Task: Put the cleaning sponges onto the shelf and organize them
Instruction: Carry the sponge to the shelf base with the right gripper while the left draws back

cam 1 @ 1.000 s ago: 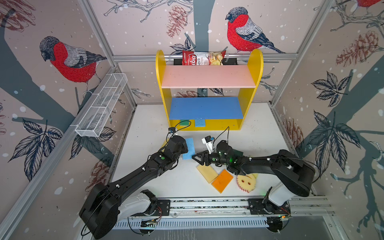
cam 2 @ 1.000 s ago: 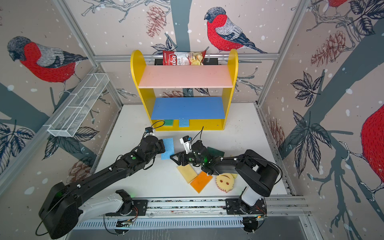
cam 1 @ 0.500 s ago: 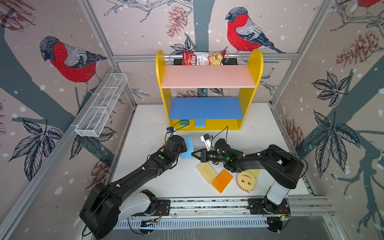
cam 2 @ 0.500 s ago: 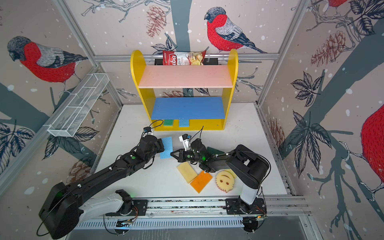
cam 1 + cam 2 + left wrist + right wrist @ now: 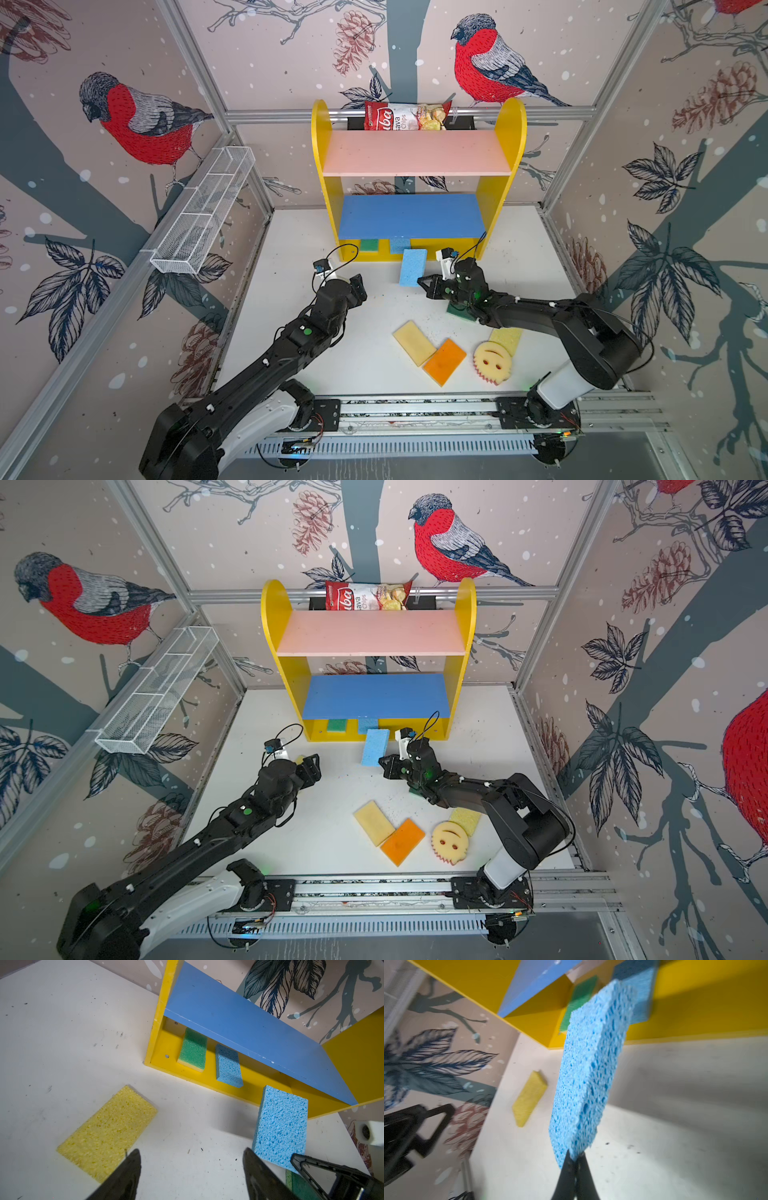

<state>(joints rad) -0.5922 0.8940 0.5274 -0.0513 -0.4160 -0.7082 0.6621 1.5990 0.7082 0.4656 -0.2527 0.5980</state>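
The bare yellow base (image 5: 433, 245) (image 5: 690, 1010) beside the blue sponge is outward and below my right gripper, so I will move the light-blue sponge in my right gripper outward and down next and release it.
My right gripper (image 5: 424, 283) (image 5: 575, 1152) is shut on the near end of a light-blue sponge (image 5: 412, 267) (image 5: 589, 1076), which is raised just in front of the shelf's (image 5: 415, 153) yellow base. On that base lie a green sponge (image 5: 193, 1049) and a blue sponge (image 5: 228, 1066). My left gripper (image 5: 358, 286) (image 5: 192, 1153) is open and empty, over a yellow sponge (image 5: 108, 1132) on the table. Near the front lie a pale-yellow sponge (image 5: 413, 343), an orange one (image 5: 444, 360), a round smiley sponge (image 5: 492, 360) and a yellow-green one (image 5: 507, 338). A green sponge (image 5: 459, 311) sits under the right arm.
A red-and-white chips bag (image 5: 405, 116) stands in a black basket behind the shelf's pink board. A white wire basket (image 5: 203, 212) hangs on the left wall. The arms' mounting rail (image 5: 415, 409) runs along the table's front edge.
The left gripper let go of the light-blue sponge, opened and drew back to the left. The right gripper shut on that sponge and carried it toward the shelf.
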